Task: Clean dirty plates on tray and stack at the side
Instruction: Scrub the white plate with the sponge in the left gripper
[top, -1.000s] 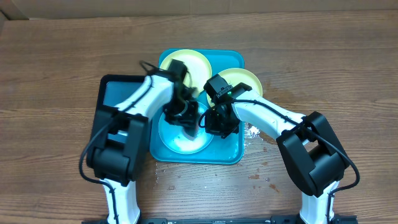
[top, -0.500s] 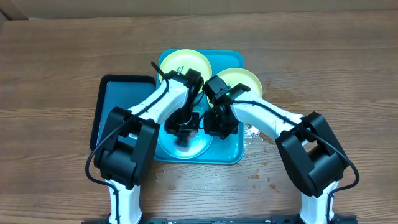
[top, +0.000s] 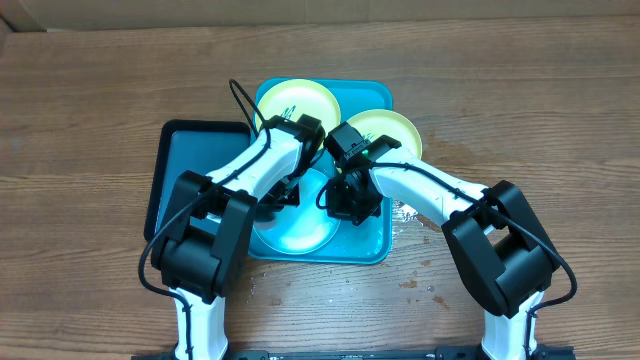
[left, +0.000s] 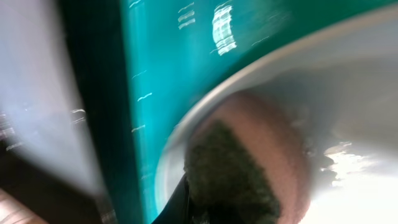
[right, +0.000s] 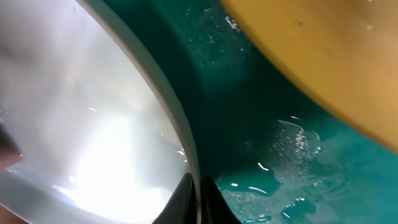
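Note:
The blue plate looks unmarked. My left gripper will next carry the sponge (left: 249, 162) up and to the left in the overhead view, over the black tray, to let it go.
The light blue plate (top: 305, 230) lies at the front of the cyan tray (top: 375, 240). My left gripper (top: 283, 192) is shut on a pink and dark green sponge (left: 249, 162) pressed on the plate's inside (left: 348, 93) near its rim. My right gripper (top: 340, 200) is shut on the plate's right rim, its jaws (right: 198, 193) pinching the edge (right: 180, 130). Two yellow-green plates sit at the tray's back, one at the left (top: 297, 103) and one at the right (top: 390, 127), the right one also in the right wrist view (right: 323, 50). Scribble marks show on the left yellow-green plate.
A black tray (top: 165, 190) lies left of the cyan tray, touching it. Water drops lie on the cyan tray floor (right: 292, 143) and on the wooden table (top: 408, 212) right of it. A cable (top: 240, 100) loops above the left arm.
My left gripper has slid the sponge across the light blue plate, first toward its middle, then back to the upper left. The right gripper has held still on the rim.

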